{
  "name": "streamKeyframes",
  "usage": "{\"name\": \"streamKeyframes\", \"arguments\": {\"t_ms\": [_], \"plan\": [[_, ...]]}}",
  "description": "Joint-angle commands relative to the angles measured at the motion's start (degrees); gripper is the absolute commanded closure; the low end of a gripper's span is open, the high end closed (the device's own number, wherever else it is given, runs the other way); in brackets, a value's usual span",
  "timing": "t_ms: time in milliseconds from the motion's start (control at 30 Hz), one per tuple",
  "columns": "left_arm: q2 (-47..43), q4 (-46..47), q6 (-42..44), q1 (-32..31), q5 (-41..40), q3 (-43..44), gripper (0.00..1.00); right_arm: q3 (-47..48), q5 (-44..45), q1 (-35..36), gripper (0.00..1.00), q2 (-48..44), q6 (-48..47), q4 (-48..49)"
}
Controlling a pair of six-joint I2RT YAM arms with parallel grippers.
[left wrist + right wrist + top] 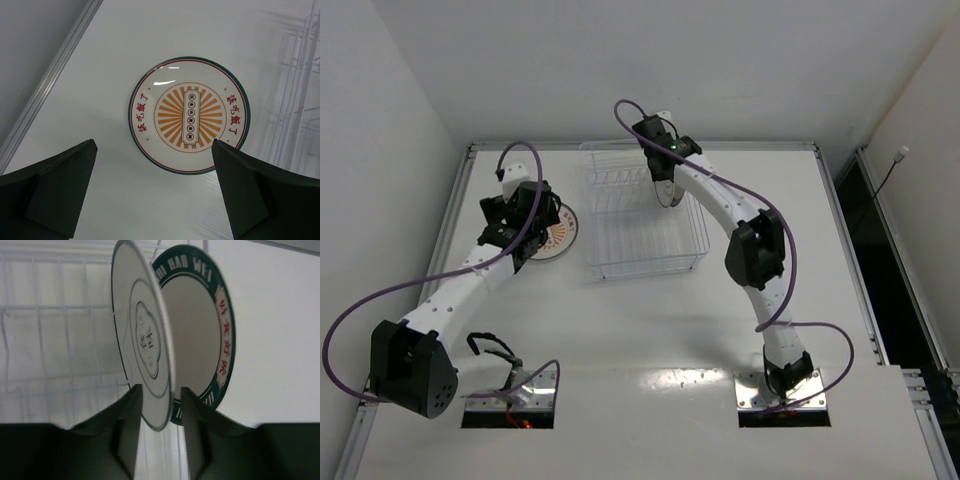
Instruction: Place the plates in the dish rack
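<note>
The orange-centred plate (190, 115) lies flat beside the rack, so my left gripper should swing toward the metal bar, go down, tilt and close on the plate's rim (131, 102) on the bar's side.
The orange-centred plate (190, 115) lies flat on the table, left of the dish rack (620, 272). My left gripper (154, 144) hovers above its near edge, wide open and touching nothing; the top view shows this gripper (525, 240) over the plate (560, 232). Inside the rack (50, 307), the white plate with the grey motif (145, 340) stands on edge, and the teal-rimmed plate (222, 340) stands upright just behind it. My right gripper (161, 389) straddles the white plate's lower rim, with a thin gap on the right side. That gripper (663, 190) reaches down into the rack's back part.
The rack's wire side (300, 100) rises just right of the orange plate. A metal rail (50, 75) runs along the table's left edge. The rack's near half (650, 245) holds only prongs.
</note>
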Motion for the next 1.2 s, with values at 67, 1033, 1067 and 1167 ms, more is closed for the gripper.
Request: {"name": "streamKeyframes", "arguments": {"t_ms": [67, 1033, 1067, 1167], "plan": [[0.4, -0.05, -2.84, 0.43, -1.75, 0.99, 0.0, -7.33, -9.58, 0.72, 0.52, -11.04, 2.44, 3.07], [31.51, 20.86, -17.51, 40.43, 71.2, -7.9, 0.0, -60.1, -24.9, 6.27, 0.0, -73.81, 10.79, 8.01], [32.21, 20.87, -17.51, 40.43, 71.2, -7.29, 0.02, -60.1, -24.9, 6.27, 0.0, -74.34, 10.79, 8.01], [35.55, 20.87, -17.51, 40.43, 73.39, -6.67, 0.26, -60.63, -24.29, 6.27, 0.01, -75.04, 10.27, 6.87]]}}
